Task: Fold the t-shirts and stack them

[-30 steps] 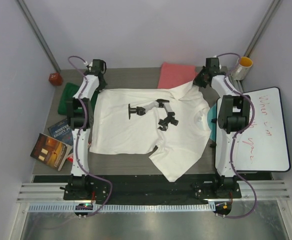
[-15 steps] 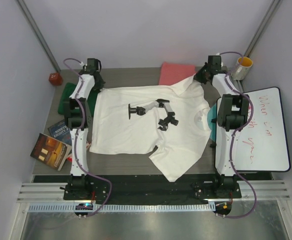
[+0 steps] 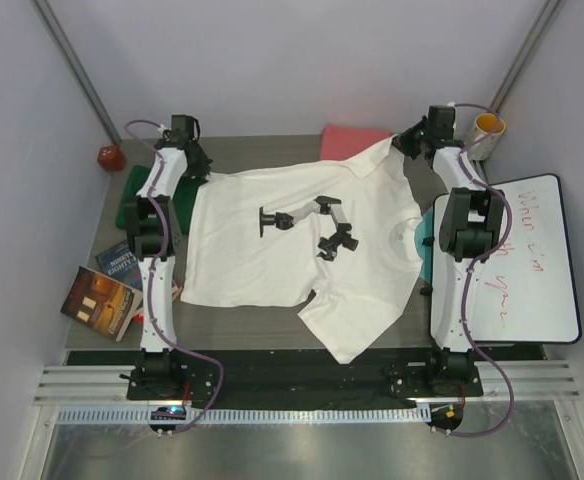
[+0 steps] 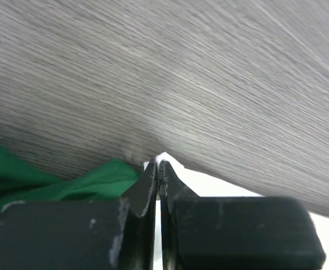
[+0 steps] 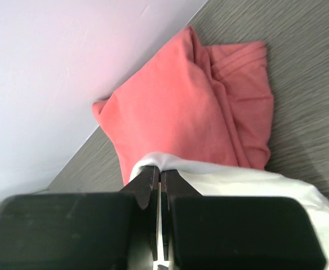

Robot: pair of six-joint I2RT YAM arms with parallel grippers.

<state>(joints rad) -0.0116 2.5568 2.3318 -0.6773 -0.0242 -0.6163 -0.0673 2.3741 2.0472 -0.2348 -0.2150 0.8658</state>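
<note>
I will bring the still raised corner down and back with my right gripper and release it there, because white cloth (image 4: 163,159) by the coral-pink t-shirt lies below and back of the corner.
A large white t-shirt (image 3: 272,250) with a black printed figure lies spread over the table, one part hanging toward the near edge. My left gripper (image 3: 200,172) is shut on its far left corner; white cloth (image 4: 163,159) shows pinched at the tips. My right gripper (image 3: 400,143) is shut on the far right corner, lifted off the table; white fabric (image 5: 221,177) bulges over the jaws. The coral-pink t-shirt (image 3: 347,140) (image 5: 192,112) lies folded at the back, just beyond the right gripper. The dark green t-shirt (image 3: 132,195) (image 4: 35,180) lies at the left, beside the left gripper.
Two books (image 3: 107,290) lie at the left edge, a small red object (image 3: 110,157) in the far left corner. A whiteboard (image 3: 532,260) sits at the right over a teal sheet (image 3: 425,240). A yellow-lined cup (image 3: 488,130) stands at the back right. The back wall is close.
Both grippers have moved toward the back wall with the white shirt's far corners, stretching its far edge. The right corner now overlaps the coral-pink shirt's edge.
</note>
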